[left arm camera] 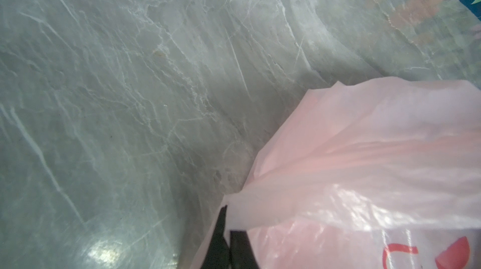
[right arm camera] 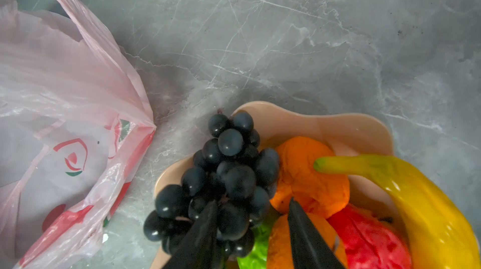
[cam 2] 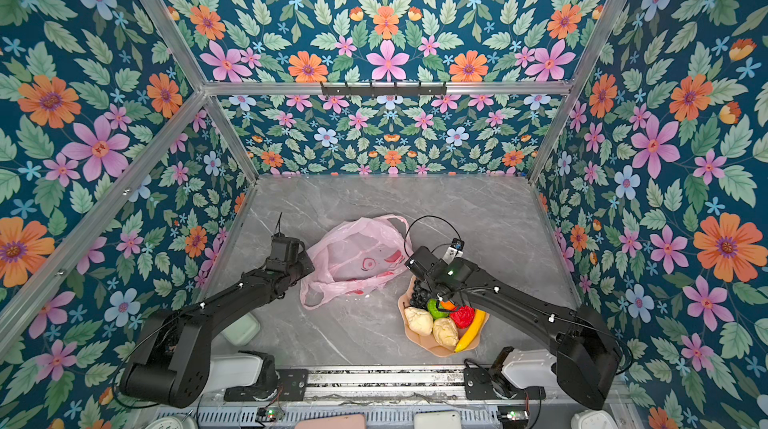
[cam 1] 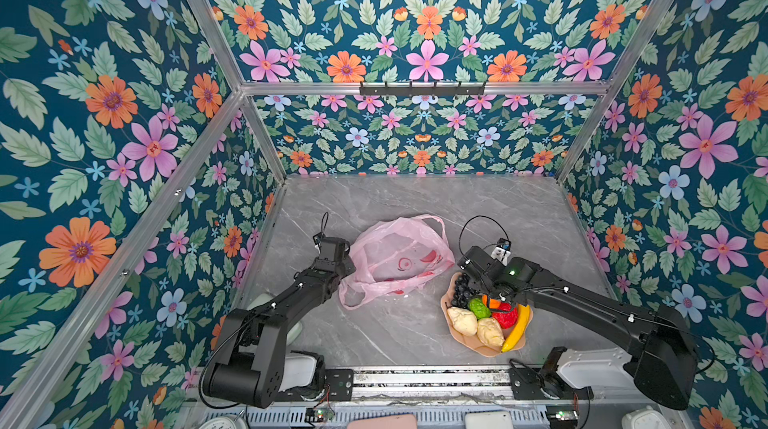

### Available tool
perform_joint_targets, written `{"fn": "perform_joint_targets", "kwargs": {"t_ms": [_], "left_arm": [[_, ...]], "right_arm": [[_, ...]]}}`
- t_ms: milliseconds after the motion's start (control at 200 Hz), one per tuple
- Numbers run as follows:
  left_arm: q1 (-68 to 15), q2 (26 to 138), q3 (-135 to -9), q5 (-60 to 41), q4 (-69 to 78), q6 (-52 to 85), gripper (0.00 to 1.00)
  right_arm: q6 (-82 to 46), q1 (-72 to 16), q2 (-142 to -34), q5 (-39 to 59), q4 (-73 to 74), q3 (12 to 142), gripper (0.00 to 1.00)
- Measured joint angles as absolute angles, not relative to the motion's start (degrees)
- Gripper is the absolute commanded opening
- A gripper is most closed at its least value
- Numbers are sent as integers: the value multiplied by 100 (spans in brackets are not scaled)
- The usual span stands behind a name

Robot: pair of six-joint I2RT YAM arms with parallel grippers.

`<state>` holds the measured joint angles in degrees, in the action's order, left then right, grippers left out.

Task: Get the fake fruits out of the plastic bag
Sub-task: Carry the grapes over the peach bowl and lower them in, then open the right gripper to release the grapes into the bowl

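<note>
The left gripper draws the emptied bag it holds outward across clear tabletop by the back wall [cam 1: 392, 192] [left arm camera: 428, 23] next and releases the bag's edge there.
The pink plastic bag [cam 1: 395, 256] stands spread open on the grey marble table, its mouth up, and no fake fruits show through its film. My left gripper [left arm camera: 230, 226] is shut on the bag's edge at its left side. The fake fruits sit on a peach scalloped plate [cam 1: 478, 349]: grape bunch [right arm camera: 229, 171], two oranges [right arm camera: 309, 174], banana [right arm camera: 416, 197], red fruit [right arm camera: 369, 241], green fruit [right arm camera: 256, 249] and two cream lumps [cam 1: 463, 320]. My right gripper [right arm camera: 253, 201] hangs open low over the plate's far end. Its fingers straddle the lower grapes, one finger over an orange.
Floral walls with aluminium posts close the table on three sides. A black hook rail [cam 1: 422, 88] hangs on the back wall. White containers [cam 1: 594, 364] and a pale green one [cam 1: 259, 302] sit by the arm bases along the front rail.
</note>
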<state>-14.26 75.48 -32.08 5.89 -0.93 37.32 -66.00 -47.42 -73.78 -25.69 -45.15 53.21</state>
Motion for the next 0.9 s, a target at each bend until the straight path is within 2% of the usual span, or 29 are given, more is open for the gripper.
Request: {"fn": "perform_joint_targets", "kwargs": {"t_ms": [190,305,465,560,620,735,900], "left_arm": [[-1426,7564,-3253,591,-93,3732,0],[-1426,7585,-3288,589,-97,3732,0],[-1426,7612,-3524,591,-141,3726,0],[-1433,7701,-3791,585,-154,3710,0],[-1450,7826,-3994,572,-154,3712,0],[-1577,8180,-4449,580,-172,3706,0],[-1763,8851,-5277,576,-183,3719,0]], "right_arm": [[-6591,-4742,-7317,-2630,-4523,5310,48],[-6506,-4740,-7295,-2637,-4517,5363,52],[-5975,-4622,-7008,-2635,-4462,5470,57],[-5452,-4244,-6646,-2366,-4338,5411,58],[-5166,-4014,-6420,-2180,-4311,5352,63],[-4709,-3863,-5992,-1933,-4342,5304,80],[-4410,-3505,-5349,-1656,-4609,5159,84]]}}
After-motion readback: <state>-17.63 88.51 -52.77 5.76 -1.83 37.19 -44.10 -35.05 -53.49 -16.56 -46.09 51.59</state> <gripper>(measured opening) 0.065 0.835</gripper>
